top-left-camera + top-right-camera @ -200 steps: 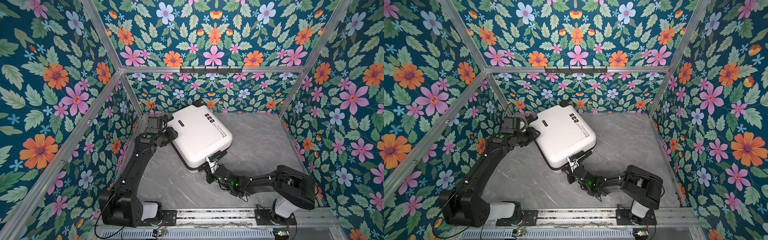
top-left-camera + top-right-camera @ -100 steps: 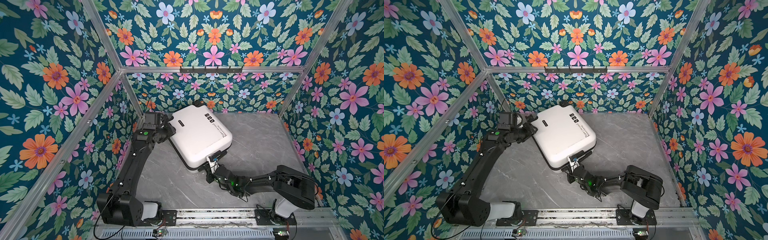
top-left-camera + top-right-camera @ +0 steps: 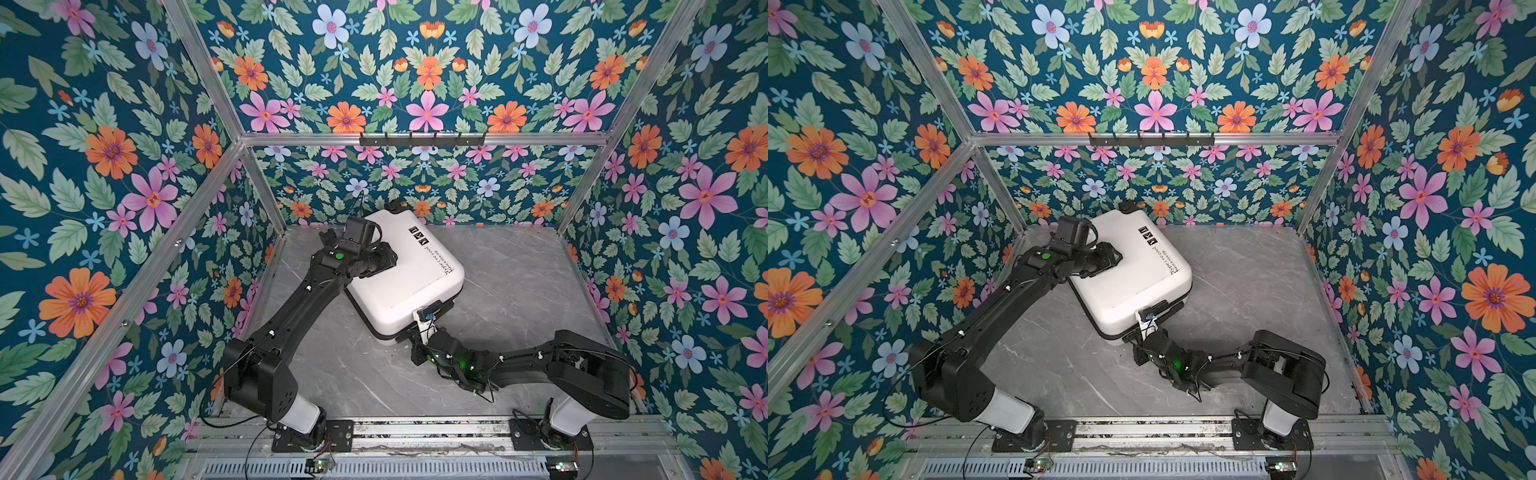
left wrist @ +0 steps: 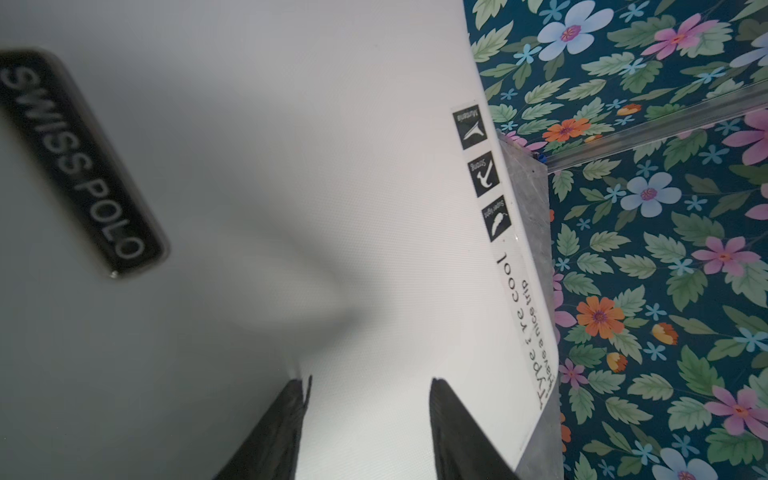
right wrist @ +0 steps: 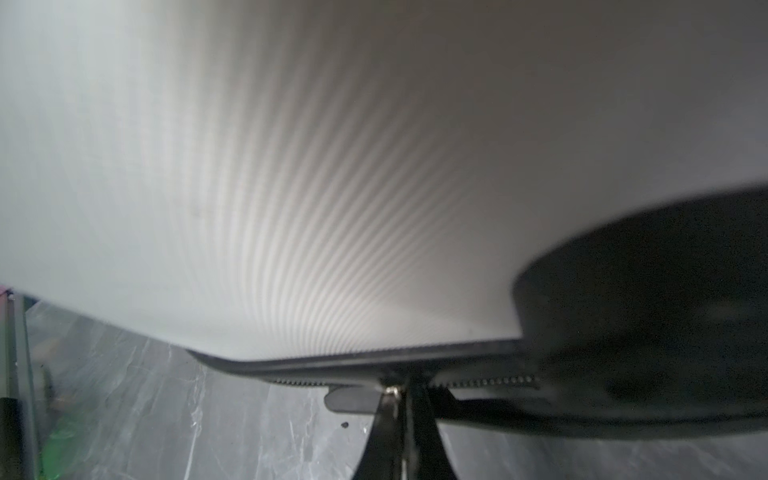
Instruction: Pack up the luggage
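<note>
The seam's other part is beyond the black lock from my right gripper, so next I will move that gripper along the luggage's seam past the lock and let go of the zipper pull.
The luggage (image 3: 411,286) (image 3: 1133,286), a white hard-shell suitcase, lies closed and flat on the grey table toward the back. My left gripper (image 3: 388,259) (image 3: 1115,257) reaches over the left part of its lid. In the left wrist view the left gripper (image 4: 370,380) is open, its tips at the bare white shell (image 4: 291,208) with nothing between them. My right gripper (image 3: 411,336) (image 3: 1134,336) is at the suitcase's near corner. In the right wrist view it (image 5: 401,390) is shut on the metal zipper pull (image 5: 391,390), just below the shell (image 5: 332,166).
The grey marble table (image 3: 519,291) has bare surface to the right of the suitcase and in front of it. Floral walls with aluminium posts close in on three sides. A black hook rail (image 3: 422,139) hangs on the back wall. A black badge (image 4: 79,166) sits on the lid.
My left gripper has swung right, from the suitcase's left edge onto its lid. The right arm and the suitcase have stayed put.
</note>
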You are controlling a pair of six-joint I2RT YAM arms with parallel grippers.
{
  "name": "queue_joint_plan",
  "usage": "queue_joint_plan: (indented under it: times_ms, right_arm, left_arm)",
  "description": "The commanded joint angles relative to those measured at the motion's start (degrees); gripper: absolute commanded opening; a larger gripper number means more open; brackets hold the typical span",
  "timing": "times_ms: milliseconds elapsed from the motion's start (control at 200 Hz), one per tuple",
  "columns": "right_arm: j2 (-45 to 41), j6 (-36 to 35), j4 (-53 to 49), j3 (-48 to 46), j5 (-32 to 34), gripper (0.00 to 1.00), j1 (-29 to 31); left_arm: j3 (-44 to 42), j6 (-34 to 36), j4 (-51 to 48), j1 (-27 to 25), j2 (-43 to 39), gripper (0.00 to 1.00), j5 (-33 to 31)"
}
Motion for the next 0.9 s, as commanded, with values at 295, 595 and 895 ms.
queue_joint_plan:
  times_ms: [295,595,895]
  right_arm:
    - [-4.93,3.29,-0.11,-3.82,11.65,0.0,-0.5]
    - [-10.78,7.19,-1.24,-8.66,12.58,0.0,-6.49]
    - [-15.9,7.95,-3.82,-11.2,7.33,0.0,-16.21]
  left_arm:
    - [-6.64,-0.9,-6.03,2.92,-0.62,0.52,-2.88]
    - [-8.96,-0.98,-6.13,3.44,-1.24,0.51,-2.67]
    - [-10.06,-1.37,-5.87,3.64,-1.86,0.51,-2.47]
